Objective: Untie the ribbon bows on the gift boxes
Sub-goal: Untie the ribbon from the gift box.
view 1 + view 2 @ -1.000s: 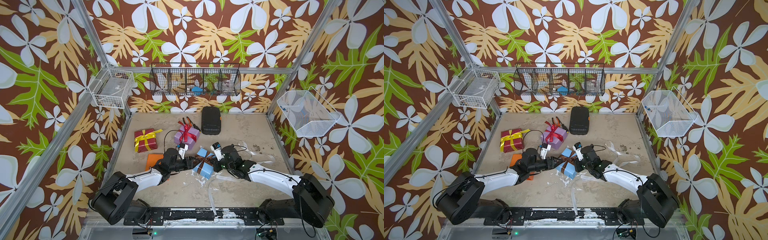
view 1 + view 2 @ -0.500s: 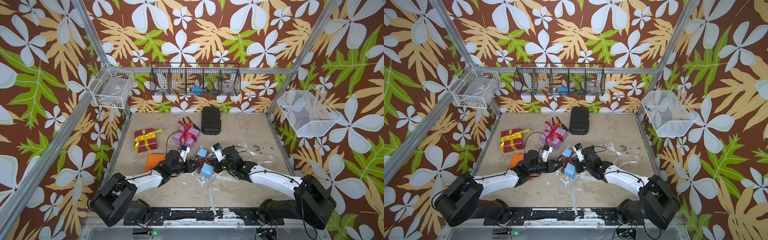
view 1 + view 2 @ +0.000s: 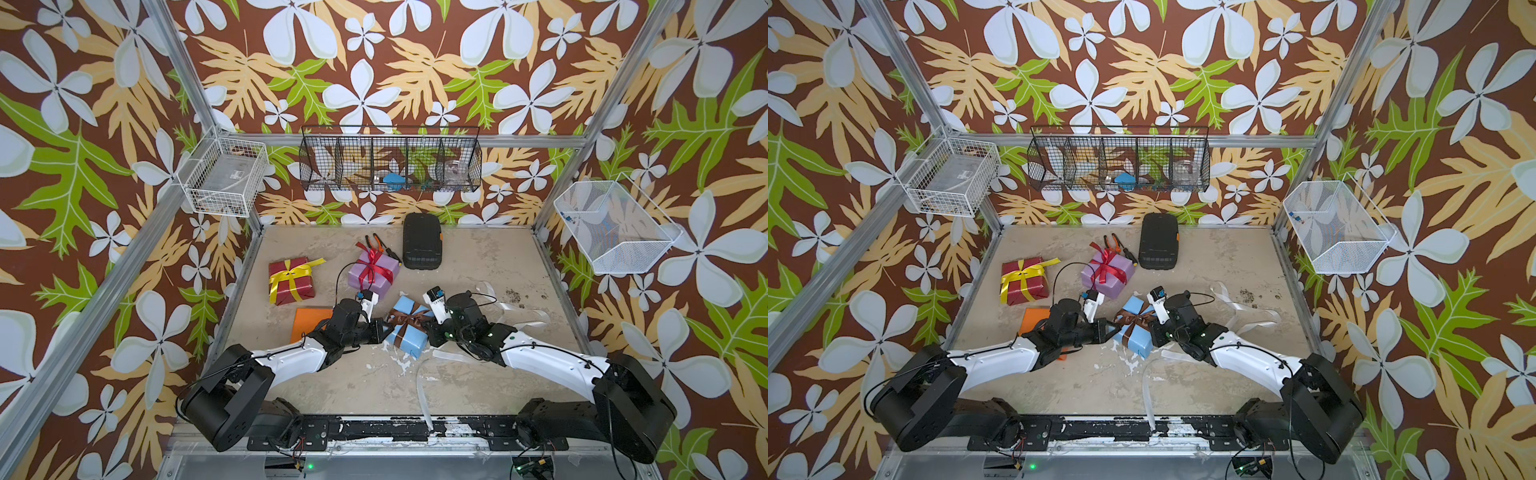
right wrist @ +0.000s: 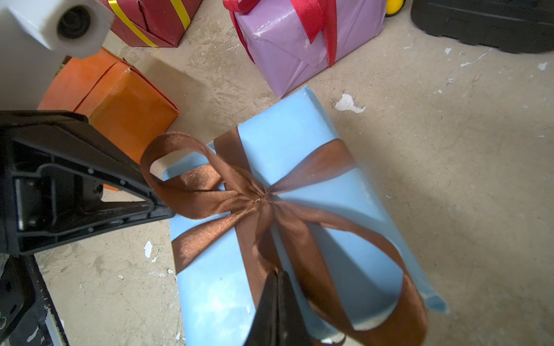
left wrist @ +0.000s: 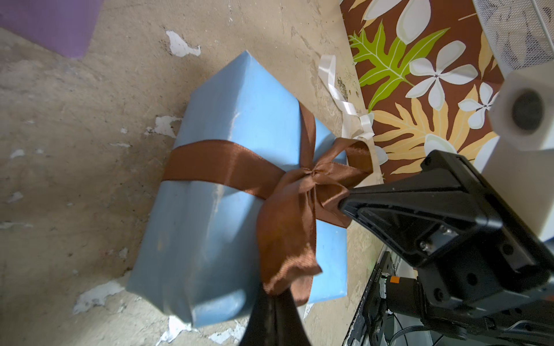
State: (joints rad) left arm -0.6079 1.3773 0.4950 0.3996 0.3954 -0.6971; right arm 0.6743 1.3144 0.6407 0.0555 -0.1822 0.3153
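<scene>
The brown bow [image 3: 409,319] is still knotted on top of the light blue box. My right gripper pulls away toward the loose white ribbon [image 3: 511,309] next and releases the piece of brown ribbon there.
A light blue gift box [image 3: 409,340] with a brown ribbon bow [image 3: 409,319] lies at the table's middle, between both arms. My left gripper [image 5: 274,295] is shut on one brown tail at the box's left edge. My right gripper [image 4: 277,274] is shut on a brown strand at the right edge. Behind stand a dark red box [image 3: 291,282] with a yellow bow and a lilac box [image 3: 373,272] with a red bow. An orange box [image 3: 309,322] lies partly under my left arm, no ribbon showing on it. A loose white ribbon [image 3: 511,309] lies to the right.
A black ribbed case [image 3: 422,246] and pliers [image 3: 376,243] lie at the back. Another white ribbon strip [image 3: 422,390] trails toward the front edge. Wire baskets hang on the left wall [image 3: 224,183], back wall [image 3: 390,160] and right wall [image 3: 611,226].
My left gripper has gone from open to shut, pinching a tail of the brown bow. The right gripper stays shut, and the blue box has barely moved.
</scene>
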